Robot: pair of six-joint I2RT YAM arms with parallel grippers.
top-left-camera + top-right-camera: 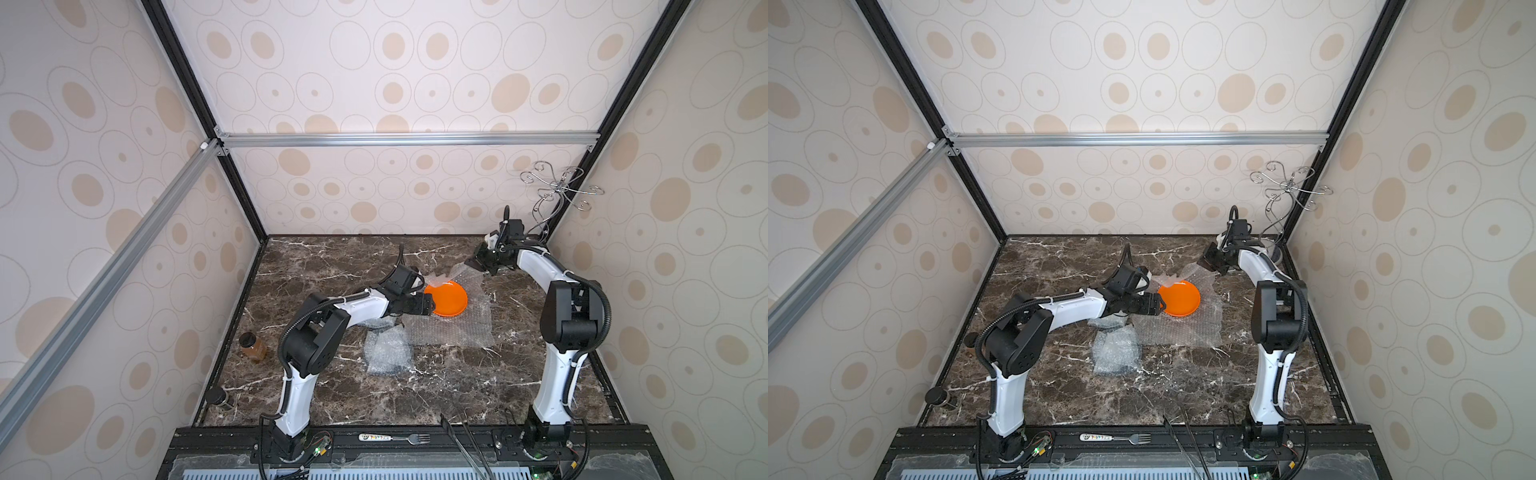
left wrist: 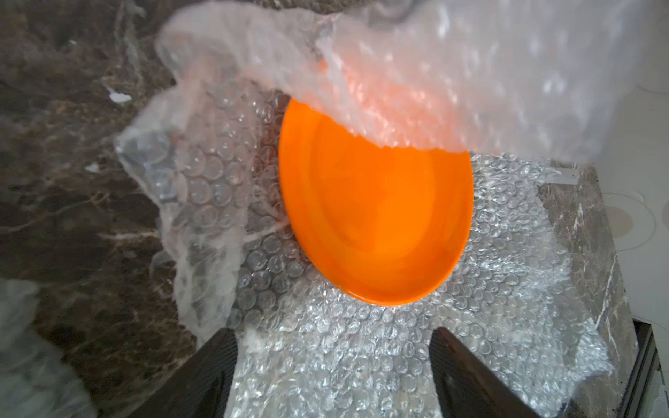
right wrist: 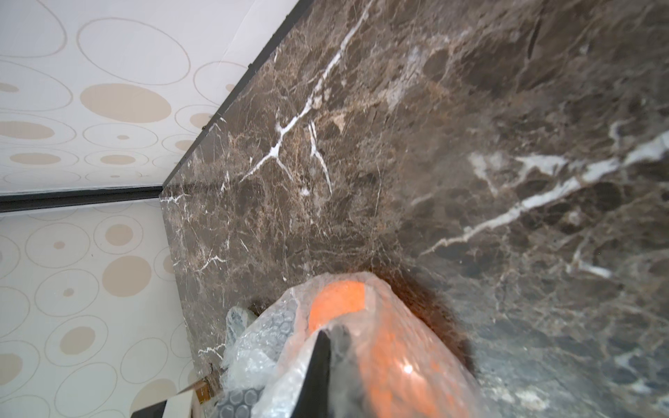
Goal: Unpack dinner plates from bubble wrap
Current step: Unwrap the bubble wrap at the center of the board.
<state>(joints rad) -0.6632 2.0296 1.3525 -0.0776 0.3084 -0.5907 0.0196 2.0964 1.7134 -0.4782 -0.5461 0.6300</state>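
Next, my right gripper moves outward, drawing the flap of bubble wrap off the plate [image 1: 448, 303], and releases the wrap's corner. The bare far tabletop lies outward of my gripper, hence this move.
In both top views a glossy orange dinner plate [image 1: 448, 303] [image 1: 1180, 302] lies on a spread sheet of bubble wrap [image 1: 453, 330] mid-table. My right gripper [image 1: 473, 264] [image 3: 329, 336] is shut on that sheet's far corner and holds it up as a flap [image 2: 434, 72] over the plate's far edge. The plate's orange glows through the held wrap [image 3: 398, 343]. My left gripper [image 1: 428, 306] [image 2: 332, 333] stands open just left of the plate [image 2: 376, 224], above the wrap, holding nothing. A second crumpled bundle of bubble wrap [image 1: 388, 353] lies nearer; its contents are not clear.
A chrome wire stand [image 1: 557, 195] stands in the far right corner. An amber jar [image 1: 252, 347] and a dark-lidded jar [image 1: 218, 399] stand along the left edge. A fork [image 1: 395, 437] and black tongs [image 1: 465, 440] lie on the front rail.
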